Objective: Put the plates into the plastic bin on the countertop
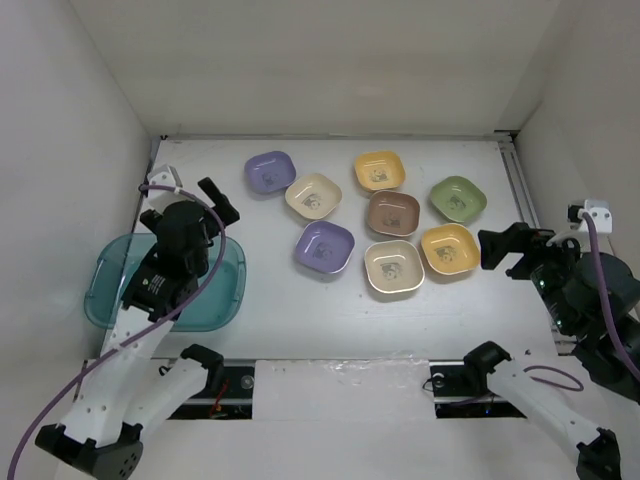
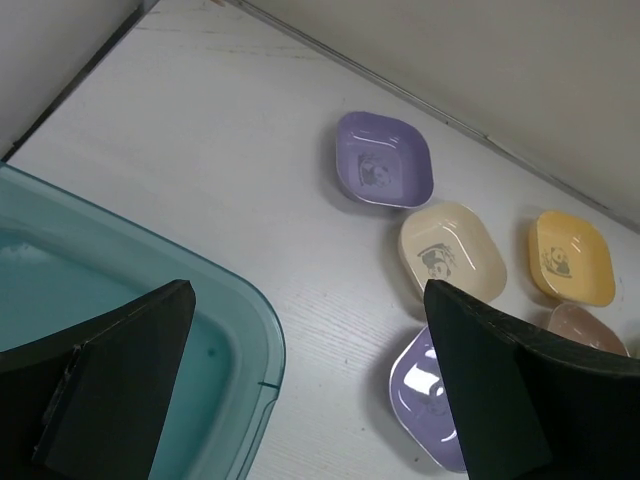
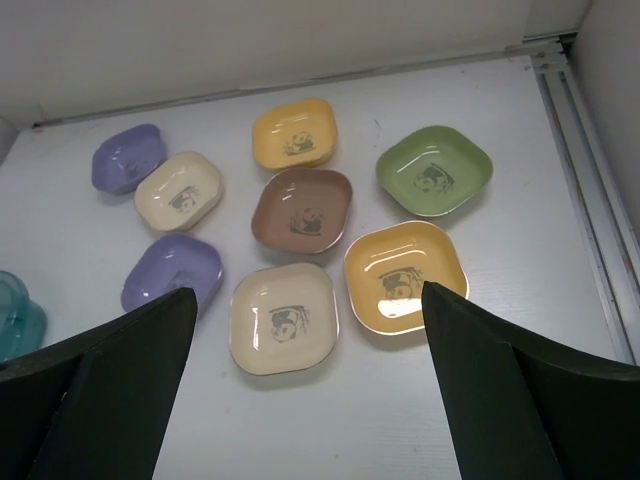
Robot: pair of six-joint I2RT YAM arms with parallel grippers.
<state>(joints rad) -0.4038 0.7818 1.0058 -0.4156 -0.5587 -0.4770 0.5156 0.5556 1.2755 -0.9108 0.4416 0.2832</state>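
Note:
The far purple plate is next for my left gripper. I will move my left gripper outward to that plate, then down onto its rim opposite the cream plate, where the countertop is empty.
Eight plates lie in a cluster on the countertop: two purple, two cream, yellow, brown, green and yellow-orange. The teal plastic bin sits at the left with nothing visible inside. My left gripper is open and empty above the bin's far right corner, left of the purple plates. My right gripper is open and empty, right of the yellow-orange plate and pointing at the near cream plate.
White walls close in the left, back and right sides. A metal rail runs along the right edge, and a white cable fitting sits on my right arm's wrist. The arm bases stand at the near edge.

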